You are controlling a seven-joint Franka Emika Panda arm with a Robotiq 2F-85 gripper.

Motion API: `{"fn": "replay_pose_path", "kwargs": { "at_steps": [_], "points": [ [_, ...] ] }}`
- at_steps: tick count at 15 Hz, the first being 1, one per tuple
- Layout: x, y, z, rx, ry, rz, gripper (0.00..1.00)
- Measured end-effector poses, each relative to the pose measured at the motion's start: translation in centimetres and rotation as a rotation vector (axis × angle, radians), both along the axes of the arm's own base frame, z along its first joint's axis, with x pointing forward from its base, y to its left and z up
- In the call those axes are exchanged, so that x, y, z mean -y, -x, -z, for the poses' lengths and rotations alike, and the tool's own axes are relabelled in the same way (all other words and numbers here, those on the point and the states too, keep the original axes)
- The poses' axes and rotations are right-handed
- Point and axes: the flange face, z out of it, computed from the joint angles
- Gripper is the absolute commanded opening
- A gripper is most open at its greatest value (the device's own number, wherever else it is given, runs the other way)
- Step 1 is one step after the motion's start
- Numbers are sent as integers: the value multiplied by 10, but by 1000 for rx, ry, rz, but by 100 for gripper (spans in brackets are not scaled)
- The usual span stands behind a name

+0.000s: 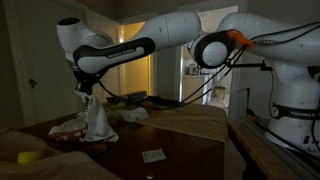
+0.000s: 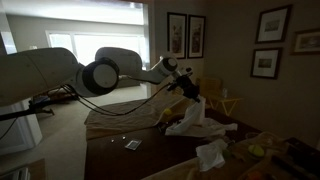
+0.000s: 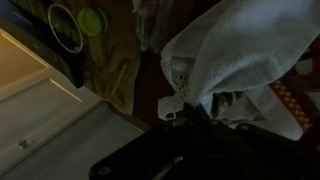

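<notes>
My gripper reaches outward next, then brings the white cloth, which now hangs in a cone, down in loose folds over the red-patterned cloth.
My gripper [image 1: 88, 93] is shut on the top of a white cloth [image 1: 97, 123]. The cloth hangs from it in a cone, and its lower edge reaches the dark wooden table [image 1: 180, 150]. Seen from the opposite side, the gripper [image 2: 189, 94] holds the cloth [image 2: 188, 121] above the table's middle. In the wrist view the dark fingers meet at the gripper [image 3: 192, 110] on a bunched fold of the cloth [image 3: 235, 55], which spreads away from the jaws. The fingertips themselves are lost in shadow.
A second crumpled white cloth [image 2: 210, 155] lies near the table edge, and it shows behind the gripper as a crumpled cloth [image 1: 133, 115]. A small white card [image 1: 152, 155] lies flat on the table. A yellow object [image 1: 28, 157] sits on a cloth-covered surface. A green round thing [image 3: 92, 20] lies beside a ring-shaped object [image 3: 66, 27].
</notes>
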Motion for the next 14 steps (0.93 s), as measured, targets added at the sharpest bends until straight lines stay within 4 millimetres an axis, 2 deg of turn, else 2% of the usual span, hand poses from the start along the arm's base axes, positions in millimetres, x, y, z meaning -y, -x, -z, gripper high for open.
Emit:
{"fn": "replay_pose_path", "kwargs": {
  "at_steps": [5,9,14],
  "points": [
    [50,-8,24,56,-27,5,1],
    [90,-17,50,168,-68,-81,1],
    [121,-16,84,253,-208,-205,1]
  ]
}}
